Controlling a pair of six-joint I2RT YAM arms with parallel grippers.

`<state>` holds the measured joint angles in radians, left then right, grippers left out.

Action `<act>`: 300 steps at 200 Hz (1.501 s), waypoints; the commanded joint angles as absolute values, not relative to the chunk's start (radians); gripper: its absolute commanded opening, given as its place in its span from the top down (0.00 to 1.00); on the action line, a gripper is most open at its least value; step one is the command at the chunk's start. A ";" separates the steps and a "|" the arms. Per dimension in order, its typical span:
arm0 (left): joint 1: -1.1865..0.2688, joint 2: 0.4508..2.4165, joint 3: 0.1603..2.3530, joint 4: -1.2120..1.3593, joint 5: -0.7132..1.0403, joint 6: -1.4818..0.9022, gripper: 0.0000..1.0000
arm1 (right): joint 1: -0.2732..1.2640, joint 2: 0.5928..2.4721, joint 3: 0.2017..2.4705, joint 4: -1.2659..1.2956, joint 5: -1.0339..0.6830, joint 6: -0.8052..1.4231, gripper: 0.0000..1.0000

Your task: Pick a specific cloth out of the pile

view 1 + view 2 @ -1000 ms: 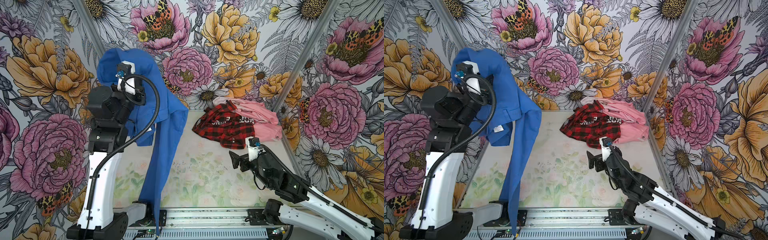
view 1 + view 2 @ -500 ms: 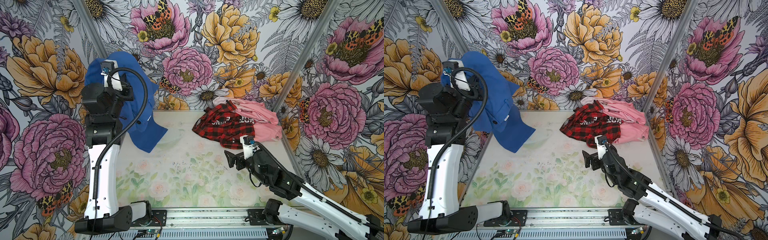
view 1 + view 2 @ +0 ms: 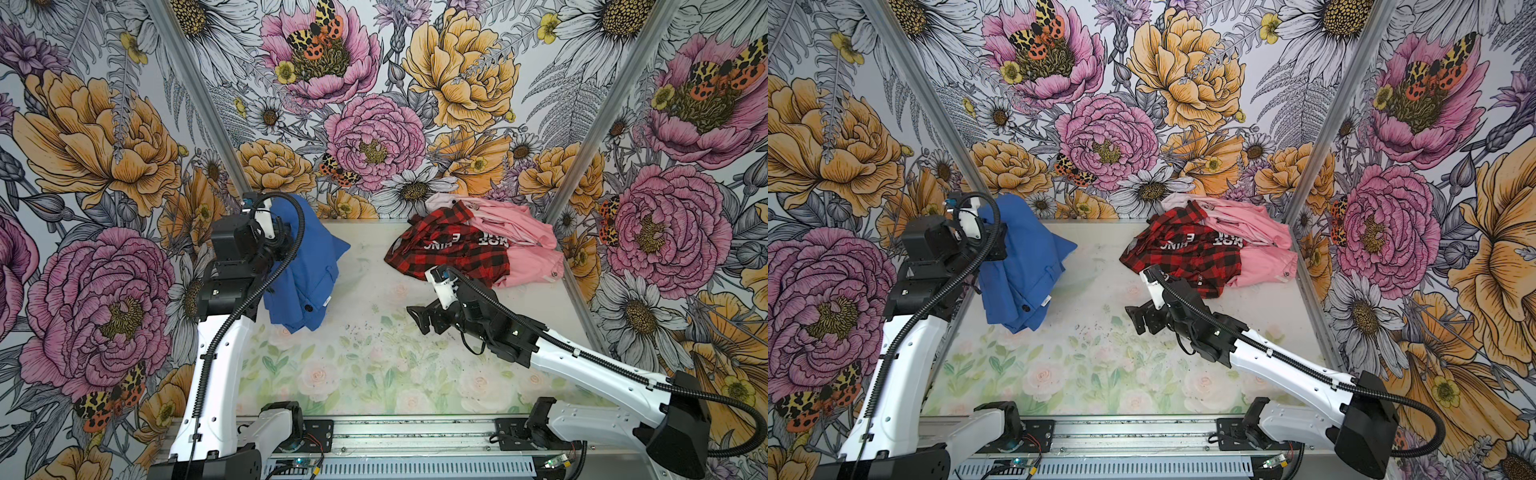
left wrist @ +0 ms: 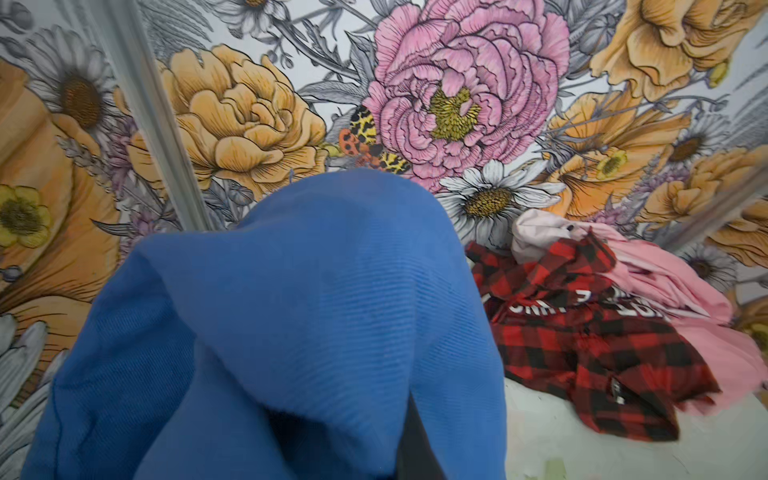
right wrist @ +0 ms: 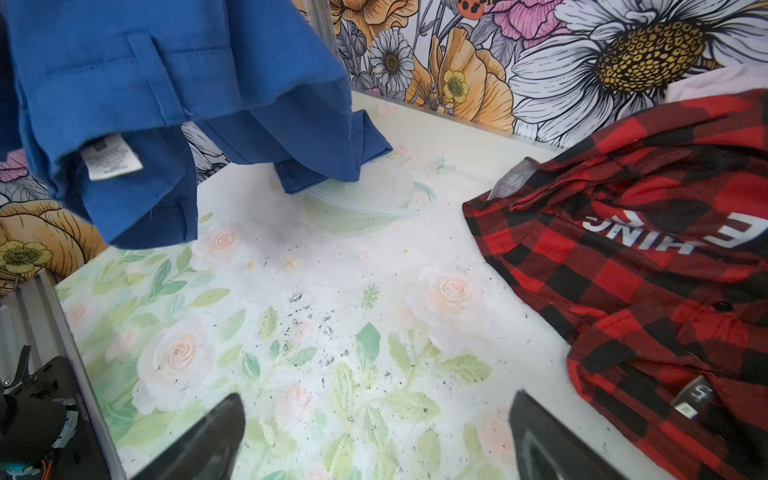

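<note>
The cloth hangs clear of the pile, so my left gripper will go down and tip its fingers down toward the tabletop beneath the cloth to release it.
The cloth, a royal-blue pair of trousers with a dark button and a white label, hangs at the table's back left, and its lowest folds rest on the table. My left gripper is shut on the cloth near its top. In the left wrist view the blue fabric covers the jaws. The pile lies at the back right: a red-and-black plaid shirt on pink garments. My right gripper hovers open and empty over the table's middle, just in front of the plaid shirt.
The floral table mat carries dark specks at its middle. Flower-printed walls with metal corner posts close in three sides. A metal rail with both arm bases runs along the front edge. A faint clear round shape lies beside the cloth's hem.
The left arm has come down and moved back-left with the cloth; the cloth hung high and long and now bunches onto the table. The right gripper has shifted a little to the left.
</note>
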<state>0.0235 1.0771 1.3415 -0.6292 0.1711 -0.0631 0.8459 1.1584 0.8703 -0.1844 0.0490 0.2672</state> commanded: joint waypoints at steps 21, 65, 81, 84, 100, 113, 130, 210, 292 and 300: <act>0.052 1.183 1.443 -0.723 0.081 -0.185 1.00 | 0.824 1.185 0.905 -0.083 -0.031 0.252 0.00; 0.126 1.486 1.538 -0.780 0.029 -0.247 1.00 | 0.807 1.130 0.870 -0.082 -0.003 0.270 0.00; 0.125 1.574 1.589 -0.783 -0.018 -0.228 1.00 | 0.802 1.120 0.859 -0.082 0.006 0.279 0.00; 0.120 1.587 1.600 -0.782 -0.043 -0.223 1.00 | 0.802 1.119 0.858 -0.081 0.007 0.280 0.01; 0.065 1.629 1.640 -0.774 -0.316 -0.181 1.00 | 0.800 1.117 0.852 -0.077 0.011 0.288 0.00; 0.013 1.619 1.599 -0.665 -0.519 -0.128 1.00 | 0.800 1.116 0.847 -0.071 0.012 0.295 0.00; -0.020 1.591 1.505 -0.469 -0.614 -0.073 1.00 | 0.798 1.118 0.841 -0.067 0.013 0.299 0.01; -0.034 1.645 1.441 -0.534 -0.106 -0.107 1.00 | 0.799 1.114 0.828 -0.067 0.023 0.299 0.01; -0.041 1.606 1.517 -0.830 -0.172 0.126 0.12 | 0.752 1.105 0.807 -0.062 0.006 0.288 0.00; -0.051 1.571 1.504 -0.830 -0.196 0.167 0.09 | 0.746 1.106 0.803 -0.056 -0.001 0.290 0.01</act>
